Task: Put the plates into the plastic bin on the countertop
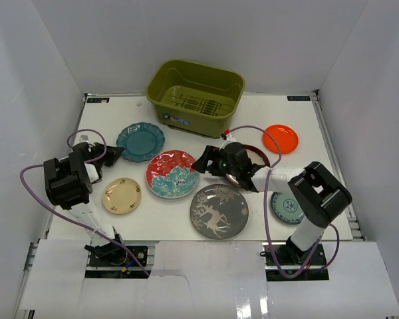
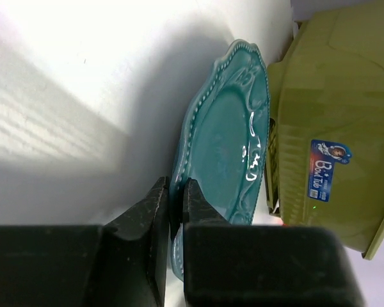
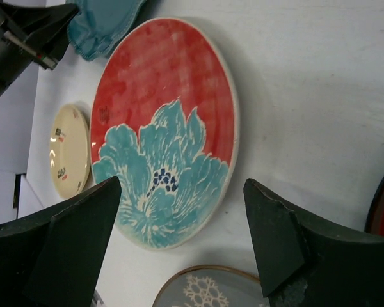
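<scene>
The right gripper will next go down with open fingers around the red plate's rim beside its flower, as that rim lies below and the bare countertop there leaves room.
The olive-green plastic bin point(image 1: 195, 96) stands at the back of the white countertop point(image 1: 299, 133). My left gripper point(image 1: 112, 153) is shut on the near rim of the teal scalloped plate point(image 1: 141, 141), which also shows in the left wrist view point(image 2: 227, 137) beside the bin point(image 2: 333, 128). My right gripper point(image 1: 206, 160) is open and empty, hovering by the right edge of the red plate with teal flower point(image 1: 172, 173); that plate fills the right wrist view point(image 3: 163, 128). The grey deer plate point(image 1: 219, 211), cream plate point(image 1: 122, 195), orange plate point(image 1: 280, 138), dark-red-rimmed plate point(image 1: 259, 155) and small patterned plate point(image 1: 285, 208) lie on the countertop.
White walls enclose the countertop on three sides. Purple cables loop from both arms over the surface. The right arm's body covers much of the dark-red-rimmed plate and part of the small patterned plate.
</scene>
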Motion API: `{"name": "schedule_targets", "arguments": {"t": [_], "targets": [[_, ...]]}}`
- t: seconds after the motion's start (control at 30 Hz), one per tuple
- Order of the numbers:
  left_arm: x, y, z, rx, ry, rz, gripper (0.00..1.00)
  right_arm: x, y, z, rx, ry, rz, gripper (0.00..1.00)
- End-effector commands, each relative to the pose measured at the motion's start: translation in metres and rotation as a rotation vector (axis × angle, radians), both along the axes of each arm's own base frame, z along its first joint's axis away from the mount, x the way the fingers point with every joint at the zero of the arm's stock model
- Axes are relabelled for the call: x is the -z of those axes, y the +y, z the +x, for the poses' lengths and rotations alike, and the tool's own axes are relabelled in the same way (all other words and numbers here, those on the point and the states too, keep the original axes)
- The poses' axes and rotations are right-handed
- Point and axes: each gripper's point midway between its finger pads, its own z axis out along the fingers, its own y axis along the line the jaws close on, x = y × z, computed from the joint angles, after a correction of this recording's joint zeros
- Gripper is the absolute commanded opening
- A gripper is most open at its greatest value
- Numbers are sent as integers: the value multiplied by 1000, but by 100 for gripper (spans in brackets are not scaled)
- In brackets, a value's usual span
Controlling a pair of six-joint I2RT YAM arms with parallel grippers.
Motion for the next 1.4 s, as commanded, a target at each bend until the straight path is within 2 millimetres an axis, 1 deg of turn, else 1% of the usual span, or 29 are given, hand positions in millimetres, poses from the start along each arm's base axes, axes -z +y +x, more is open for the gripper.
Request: {"name": "schedule_targets", "arguments": {"t": [0.0,0.13,0.2,0.23,0.27,0.33,0.37,0.47,0.5,0.57,0.6,0.63,0.67,0.7,0.83,0.87,0.9,0.93,0.97,1.0,1.03,1.1,1.13,1.17,1.2,1.23,1.27,1.33,1.37], "targets": [[-6,4,-8,-29,-11,17,0,5,-5,27,85,-28,-18,85],[-45,3,-8,-36,-86,23,0,22,8,27,14,26,-24,85],[-77,3,-8,-42,-152,44,0,26,21,28,-35,52,-16,82],[-85,2,-10,-44,-162,46,0,27,24,28,-42,60,-9,76],[-106,1,-14,-49,-208,60,0,25,28,29,-53,60,7,73],[-120,1,-21,-65,-220,66,0,29,33,30,-55,86,27,65],[-136,-1,-27,-69,-257,79,0,27,38,29,-70,89,48,62],[-157,-7,-41,-75,-299,71,0,40,45,25,-86,152,76,50],[-177,-10,-47,-75,-349,81,0,39,48,26,-86,161,95,43],[-196,-15,-56,-70,-393,81,0,42,50,24,-94,174,105,37],[-219,-19,-64,-62,-450,100,0,42,51,22,-100,175,113,27],[-230,-23,-68,-51,-473,104,0,39,53,22,-106,171,121,22],[-252,-30,-74,-16,-519,106,0,35,53,21,-119,165,129,11],[-263,-35,-76,9,-542,100,0,29,54,21,-127,151,146,8],[-304,-60,-77,99,-612,6,0,-5,51,14,-144,89,215,8],[-314,-64,-76,114,-629,7,0,-27,50,13,-151,51,250,8],[-334,-77,-70,145,-659,10,0,-38,48,10,-157,34,268,8],[-344,-84,-66,159,-668,22,0,-46,45,6,-162,21,282,8],[-350,-92,-61,177,-671,46,0,-68,42,4,-166,-18,310,8],[-360,-109,-56,206,-686,47,0,-78,39,2,-168,-35,322,8],[-378,-115,-42,217,-707,56,0,-92,33,-4,-175,-61,340,8],[-386,-134,-26,250,-700,57,0,-105,25,-10,-174,-82,358,8],[-410,-138,-19,254,-742,65,0,-110,21,-13,-173,-88,367,8],[-393,-143,4,262,-688,61,0,-118,11,-20,-167,-97,383,8],[-394,-148,15,266,-677,60,0,-122,6,-24,-164,-102,390,8],[-394,-154,25,267,-670,57,0,-137,0,-31,-171,-132,412,8],[-392,-165,46,284,-651,50,0,-131,-9,-36,-161,-120,409,8],[-387,-177,68,294,-626,55,0,-138,-17,-46,-178,-115,428,8],[-382,-183,89,298,-609,59,0,-151,-22,-53,-189,-141,452,8]]}}
